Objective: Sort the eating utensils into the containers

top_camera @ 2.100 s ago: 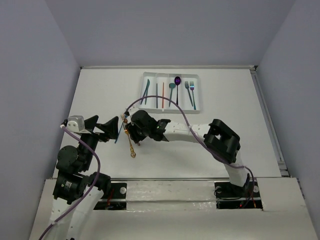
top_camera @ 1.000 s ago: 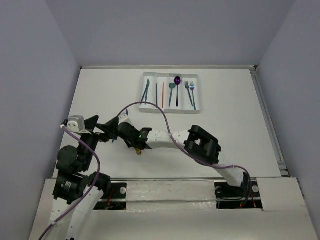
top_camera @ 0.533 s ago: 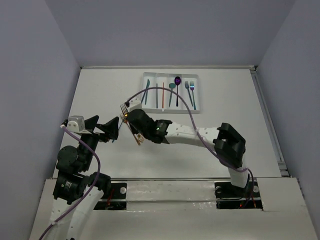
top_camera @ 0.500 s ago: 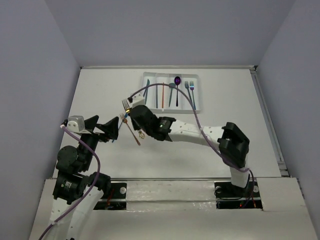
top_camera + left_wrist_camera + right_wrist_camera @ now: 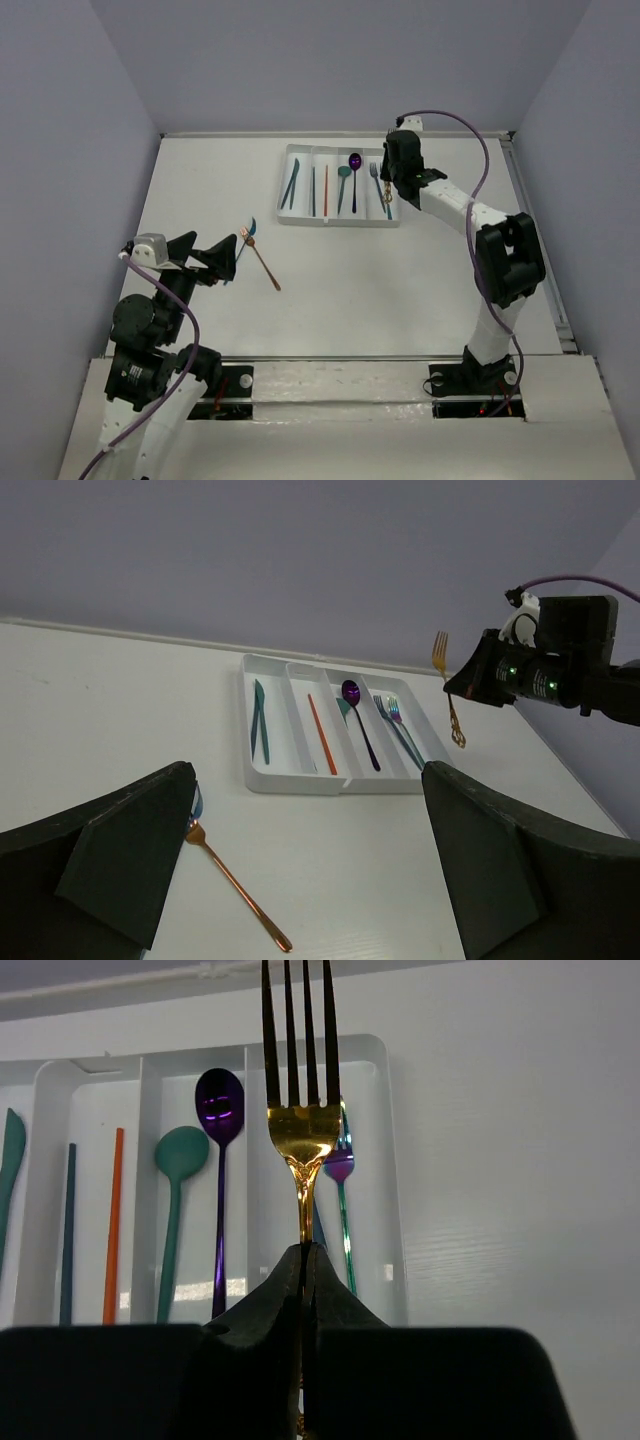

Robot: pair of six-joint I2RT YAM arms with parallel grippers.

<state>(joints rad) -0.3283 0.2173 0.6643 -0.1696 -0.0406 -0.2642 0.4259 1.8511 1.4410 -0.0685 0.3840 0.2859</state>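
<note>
I should next move my right gripper toward the purple spoon and then lower the gold fork into the white tray's end section (image 5: 379, 190) (image 5: 326, 1196), because blue forks are already there.
The white tray (image 5: 283, 200) lies at the back of the table. Its compartments hold teal knives (image 5: 8, 1150), a dark stick (image 5: 68, 1230) and an orange stick (image 5: 112, 1220), a teal spoon (image 5: 178, 1160) and a purple spoon (image 5: 220, 1100), and blue forks (image 5: 342, 1175). My right gripper (image 5: 303, 1252) is shut on a gold fork (image 5: 303, 1130), held tines-up over the tray's right compartment (image 5: 388, 190). A copper fork (image 5: 260, 260) lies on the table in front of my open left gripper (image 5: 207, 250), with a blue utensil (image 5: 250, 228) beside its tines.
The table's back wall runs just behind the tray (image 5: 340, 780). The right arm (image 5: 470, 215) stretches along the table's right side. The copper fork (image 5: 235, 885) lies between my left fingers (image 5: 130, 850) in the left wrist view, well short of the tray.
The right arm has swung from the near left of the table to the tray's right end, carrying the gold fork. The copper fork stays on the table. The left gripper has not moved.
</note>
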